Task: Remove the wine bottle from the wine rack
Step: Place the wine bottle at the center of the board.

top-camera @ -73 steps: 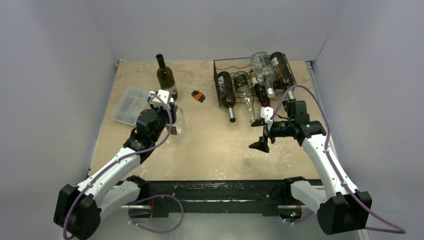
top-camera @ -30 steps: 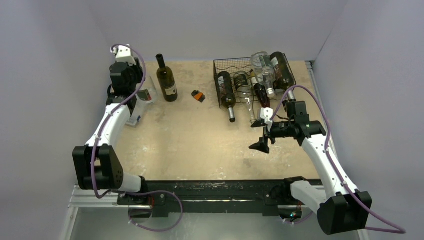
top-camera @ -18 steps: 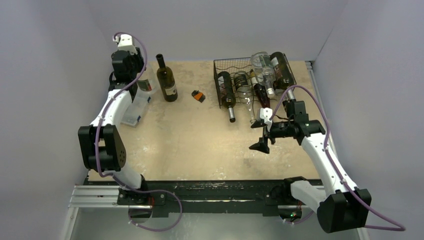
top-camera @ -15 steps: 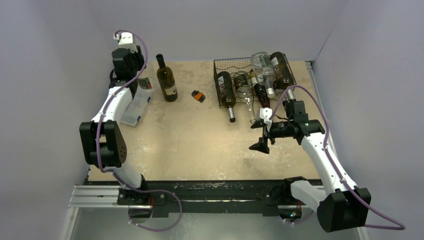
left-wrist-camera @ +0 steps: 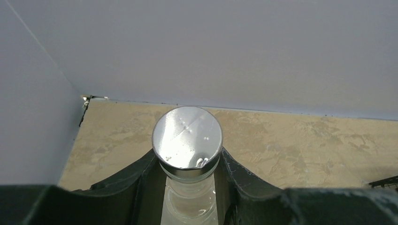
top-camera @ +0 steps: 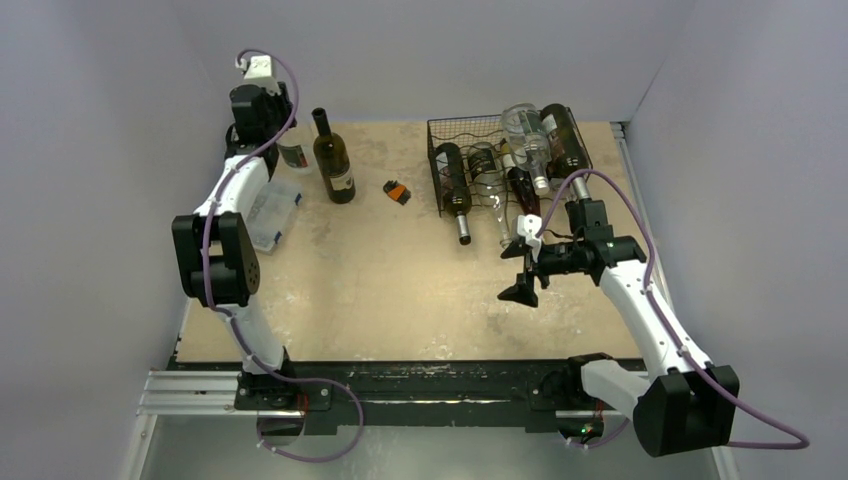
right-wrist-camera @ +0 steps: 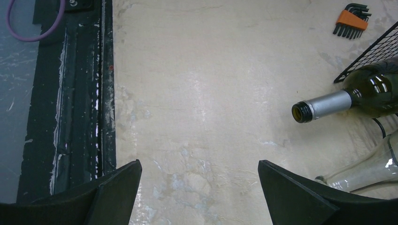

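My left gripper should next lower the clear bottle to the tabletop [top-camera: 303,177] beside the dark wine bottle below. It should release the bottle standing, since the bottle's cap faces up.
The black wire wine rack [top-camera: 500,150] stands at the back right with several bottles lying in it, among them a dark bottle [top-camera: 453,182] whose neck sticks out the front. My left gripper [top-camera: 274,138] is at the far back left corner, shut on the neck of a clear glass bottle [top-camera: 292,157]. In the left wrist view the fingers [left-wrist-camera: 141,180] clamp just below its silver cap [left-wrist-camera: 187,143]. My right gripper [top-camera: 522,265] is open and empty, low over the table just in front of the rack. In the right wrist view [right-wrist-camera: 197,187] a silver-necked green bottle [right-wrist-camera: 345,101] lies to its right.
A dark wine bottle [top-camera: 333,160] stands upright at the back, left of centre. An orange hex-key set [top-camera: 398,191] lies beside it. A clear plastic compartment box [top-camera: 268,214] sits at the left edge. A clear bottle's neck [right-wrist-camera: 366,172] lies near my right finger. Walls close in the back and sides.
My left arm has carried the clear bottle from the left-middle of the table up to the far back left corner. My right arm has barely moved and stays open.
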Tool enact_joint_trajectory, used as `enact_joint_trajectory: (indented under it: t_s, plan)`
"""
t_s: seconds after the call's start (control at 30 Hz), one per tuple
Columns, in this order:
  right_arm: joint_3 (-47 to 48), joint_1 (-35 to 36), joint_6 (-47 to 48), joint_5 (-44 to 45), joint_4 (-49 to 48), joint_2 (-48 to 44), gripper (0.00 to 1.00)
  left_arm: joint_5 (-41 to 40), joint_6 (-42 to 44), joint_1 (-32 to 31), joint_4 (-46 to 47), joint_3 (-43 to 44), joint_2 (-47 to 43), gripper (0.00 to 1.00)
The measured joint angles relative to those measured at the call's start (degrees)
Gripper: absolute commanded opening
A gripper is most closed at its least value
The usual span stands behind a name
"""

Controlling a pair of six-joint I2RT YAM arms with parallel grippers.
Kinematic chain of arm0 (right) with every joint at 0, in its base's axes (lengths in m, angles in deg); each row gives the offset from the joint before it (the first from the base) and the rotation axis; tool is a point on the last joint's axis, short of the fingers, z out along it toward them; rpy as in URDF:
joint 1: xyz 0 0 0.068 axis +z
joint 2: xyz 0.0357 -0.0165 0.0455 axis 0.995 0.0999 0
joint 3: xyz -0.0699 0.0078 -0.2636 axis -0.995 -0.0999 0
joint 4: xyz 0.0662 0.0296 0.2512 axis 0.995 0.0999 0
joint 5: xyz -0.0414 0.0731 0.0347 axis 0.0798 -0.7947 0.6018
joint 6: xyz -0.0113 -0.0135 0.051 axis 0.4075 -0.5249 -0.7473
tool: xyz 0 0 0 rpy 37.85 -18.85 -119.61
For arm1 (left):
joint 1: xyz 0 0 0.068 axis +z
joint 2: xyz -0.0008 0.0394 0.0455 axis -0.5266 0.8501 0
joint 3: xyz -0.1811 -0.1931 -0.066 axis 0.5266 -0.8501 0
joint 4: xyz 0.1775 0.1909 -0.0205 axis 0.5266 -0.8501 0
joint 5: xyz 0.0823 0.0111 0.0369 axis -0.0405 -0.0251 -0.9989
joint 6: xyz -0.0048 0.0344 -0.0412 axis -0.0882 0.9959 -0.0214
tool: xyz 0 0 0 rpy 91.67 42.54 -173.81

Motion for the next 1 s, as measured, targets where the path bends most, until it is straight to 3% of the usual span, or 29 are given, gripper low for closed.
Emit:
enact_joint_trajectory:
  t_s: [0.77,0.87,1.0]
  plan:
    - [0.00,0.02,0.15,0.96,0.15,1.11,0.99,3.63,0.00,0.72,0.00,-0.48,4.52,0.00]
    - [0.00,0.02,0.15,0.96,0.15,1.11,0.99,4.15,0.04,0.76,0.31,-1.44,4.52,0.05]
    - [0.00,0.02,0.17,0.96,0.17,1.11,0.99,4.46,0.02,0.76,1.70,-2.27,4.52,0.22]
